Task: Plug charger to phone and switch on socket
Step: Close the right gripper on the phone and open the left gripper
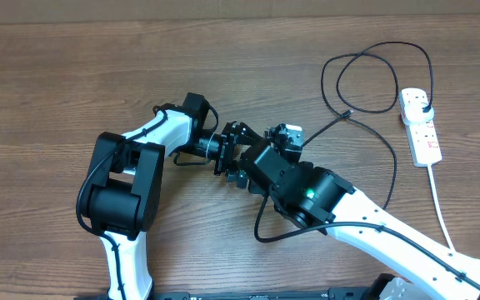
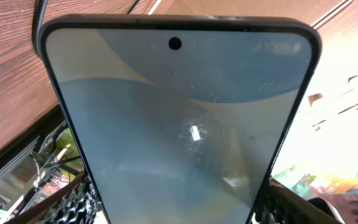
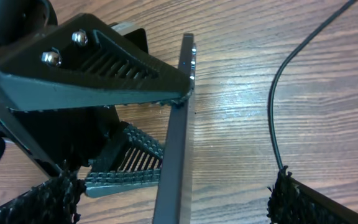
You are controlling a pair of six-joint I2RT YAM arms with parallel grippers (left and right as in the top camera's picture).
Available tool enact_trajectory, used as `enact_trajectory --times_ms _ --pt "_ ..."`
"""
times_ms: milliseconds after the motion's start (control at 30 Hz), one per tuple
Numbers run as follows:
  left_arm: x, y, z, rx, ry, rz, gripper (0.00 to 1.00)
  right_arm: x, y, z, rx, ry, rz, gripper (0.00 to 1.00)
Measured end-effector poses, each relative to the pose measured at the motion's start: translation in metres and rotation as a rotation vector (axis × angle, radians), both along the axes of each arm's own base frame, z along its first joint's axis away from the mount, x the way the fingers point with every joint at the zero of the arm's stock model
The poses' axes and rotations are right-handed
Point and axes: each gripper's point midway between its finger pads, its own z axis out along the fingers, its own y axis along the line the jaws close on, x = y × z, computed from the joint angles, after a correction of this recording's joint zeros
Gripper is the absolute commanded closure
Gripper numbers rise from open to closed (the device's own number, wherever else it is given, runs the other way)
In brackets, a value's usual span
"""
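The right gripper will move gently further toward the left gripper and close on the phone's loose end (image 3: 174, 198), because the phone (image 3: 176, 143) stands edge-on between the right gripper's open fingers.
The phone (image 2: 179, 118) fills the left wrist view, screen toward the camera and dim grey-blue. My left gripper (image 1: 226, 156) is shut on it and holds it on edge above the table. In the right wrist view the phone (image 3: 176, 143) shows edge-on, clamped between the left fingers. My right gripper (image 1: 255, 165) is open, and its fingers (image 3: 173, 202) stand wide apart on either side of the phone's edge. The charger cable (image 1: 390, 158) loops across the table from its white plug (image 1: 423, 102) in the socket (image 1: 421, 127). It also runs up to my right finger (image 3: 277, 99). I cannot make out its connector tip.
The socket's thick white cord (image 1: 440, 204) runs toward the front right. The cable's loops (image 1: 261, 236) lie at the back right (image 1: 373, 50) and under the right arm. The wooden table (image 1: 57, 83) is bare on the left.
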Motion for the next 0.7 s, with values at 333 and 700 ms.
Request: enact_trajectory --times_ms 333,700 --pt "-0.0001 -0.0001 0.0 0.006 0.02 0.001 0.54 0.0007 0.0009 -0.0007 -0.012 -0.007 0.025 0.37" --pt "0.0 0.0 -0.0001 0.009 0.027 0.001 0.54 0.0 0.0018 -0.0017 -0.011 -0.001 0.031 0.49"
